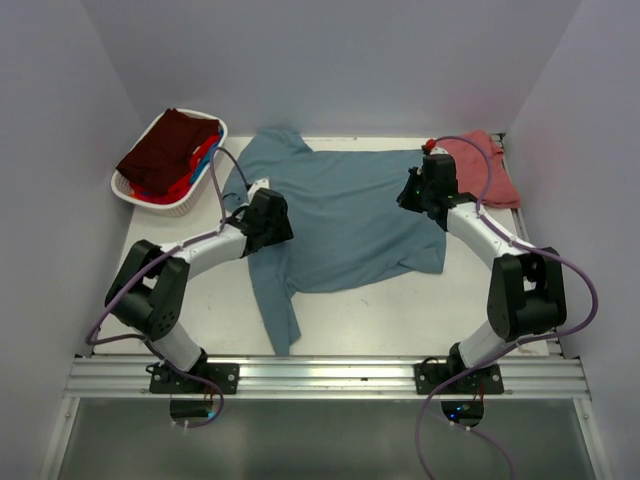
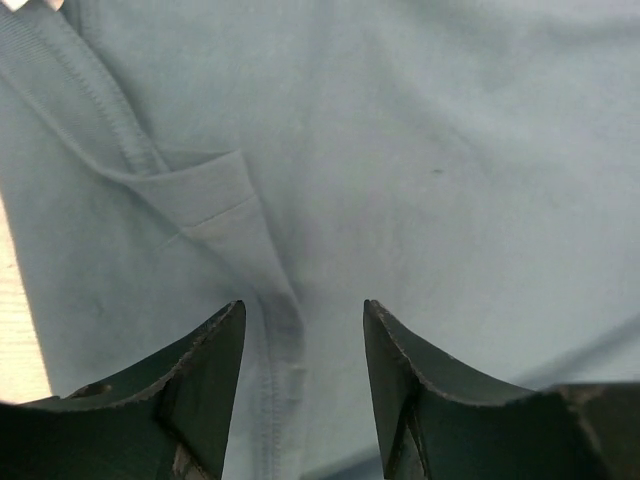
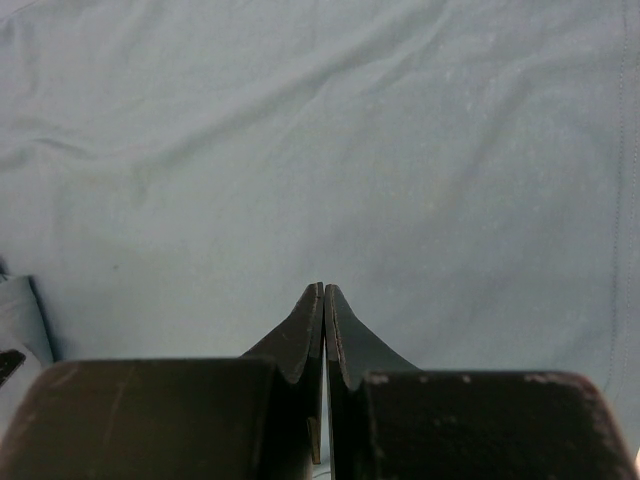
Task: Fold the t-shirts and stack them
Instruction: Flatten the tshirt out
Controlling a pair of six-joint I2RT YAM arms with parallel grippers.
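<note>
The t-shirt's raised stitched seam already runs between my fingers. My left gripper needs to lower onto the seam next and close.
A large slate teal-blue t-shirt lies spread across the middle of the table, one part trailing toward the near edge. My left gripper hovers over its left side. In the left wrist view this gripper is open, and a raised stitched seam of the shirt runs between the jaws. My right gripper is over the shirt's right side. Seen from the right wrist, that gripper is shut with nothing between its fingers, above flat teal cloth. A salmon-red t-shirt lies at the back right.
A white oval basket stands at the back left with a dark maroon shirt on top and blue and red cloth under it. Walls close in the table on the left, back and right. A metal rail runs along the near edge.
</note>
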